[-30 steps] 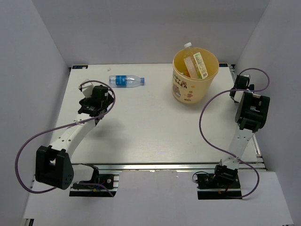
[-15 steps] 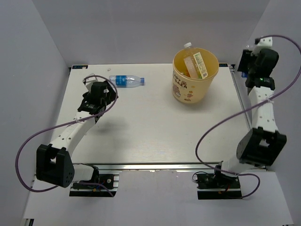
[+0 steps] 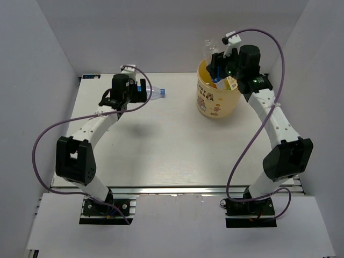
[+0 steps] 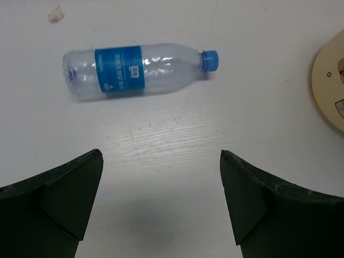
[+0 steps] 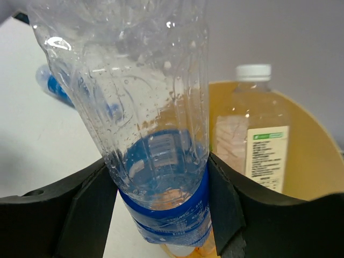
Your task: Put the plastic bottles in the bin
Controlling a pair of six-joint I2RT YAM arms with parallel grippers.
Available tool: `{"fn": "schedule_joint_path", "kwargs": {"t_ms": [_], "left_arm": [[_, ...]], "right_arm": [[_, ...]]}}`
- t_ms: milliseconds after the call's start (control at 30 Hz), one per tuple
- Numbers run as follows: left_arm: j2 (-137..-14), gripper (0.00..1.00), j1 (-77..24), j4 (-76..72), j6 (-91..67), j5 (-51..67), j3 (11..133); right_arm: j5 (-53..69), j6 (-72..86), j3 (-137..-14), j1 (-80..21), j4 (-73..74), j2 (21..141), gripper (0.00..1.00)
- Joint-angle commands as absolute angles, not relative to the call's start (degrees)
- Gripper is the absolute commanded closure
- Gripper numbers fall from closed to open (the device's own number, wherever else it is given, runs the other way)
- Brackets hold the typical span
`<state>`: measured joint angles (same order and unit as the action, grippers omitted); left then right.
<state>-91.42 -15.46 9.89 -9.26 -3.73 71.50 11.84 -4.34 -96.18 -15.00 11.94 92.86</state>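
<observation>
The lying bottle stretches sideways ahead of both open fingers, so I should turn my left gripper across it and go down onto its blue label (image 4: pixel 137 70) to close.
A clear bottle with a blue label (image 4: pixel 137 70) lies on its side on the white table, cap to the right; in the top view (image 3: pixel 156 93) my left arm partly covers it. My left gripper (image 4: pixel 161 158) is open and empty, just short of it (image 3: pixel 141 89). My right gripper (image 3: pixel 217 63) is shut on another clear blue-labelled bottle (image 5: pixel 161 156), held roughly upright over the pale-yellow bin (image 3: pixel 217 99). A clear bottle with a pale label and white cap (image 5: pixel 258 134) stands inside the bin (image 5: pixel 317 161).
The bin's printed side shows at the right edge of the left wrist view (image 4: pixel 329 88). A small scrap (image 4: pixel 55 14) lies on the table beyond the lying bottle. White walls close in the table at the back and both sides.
My right arm has swung from the table's far right to above the bin, with a bottle in its gripper. My left arm has reached forward to the lying bottle.
</observation>
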Motion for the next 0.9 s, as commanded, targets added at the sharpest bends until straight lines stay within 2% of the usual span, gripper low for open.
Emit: {"fn": "schedule_joint_path", "kwargs": {"t_ms": [0,33,67,133,167,367,567,667,867], "left_arm": [[-94.3,0.02,-14.9,8.6,3.4,3.9,79.3],[-95.5,0.02,-14.8,9.4,5.2,4.9,81.0],[-98.1,0.02,-14.8,11.6,9.3,6.1,82.7],[-100.7,0.02,-14.6,14.0,12.9,8.7,87.9],[-103.2,0.02,-14.5,16.1,15.2,8.8,89.7],[-113.1,0.02,-11.8,24.9,21.7,17.1,104.0],[-126.5,0.02,-10.2,37.2,30.5,24.1,119.7],[-131.0,0.02,-9.5,39.3,32.5,25.0,124.1],[-136.5,0.02,-9.1,37.6,34.0,23.0,124.9]], "right_arm": [[8.9,-3.8,-98.7,-17.2,12.0,93.5,0.56],[7.7,-4.1,-99.0,-17.6,12.2,94.0,0.52],[6.7,-4.4,-99.4,-18.1,12.3,94.9,0.36],[3.4,-4.4,-100.9,-18.4,13.2,95.6,0.15],[1.6,-4.3,-101.3,-18.5,13.3,96.0,0.12],[-2.3,-2.9,-103.4,-18.5,14.8,94.3,0.11],[-7.6,-1.7,-96.5,-18.5,12.5,85.4,0.11],[-9.8,-1.5,-91.8,-18.5,12.2,80.3,0.11],[-12.0,2.3,-80.5,-18.5,8.7,69.9,0.11]]}}
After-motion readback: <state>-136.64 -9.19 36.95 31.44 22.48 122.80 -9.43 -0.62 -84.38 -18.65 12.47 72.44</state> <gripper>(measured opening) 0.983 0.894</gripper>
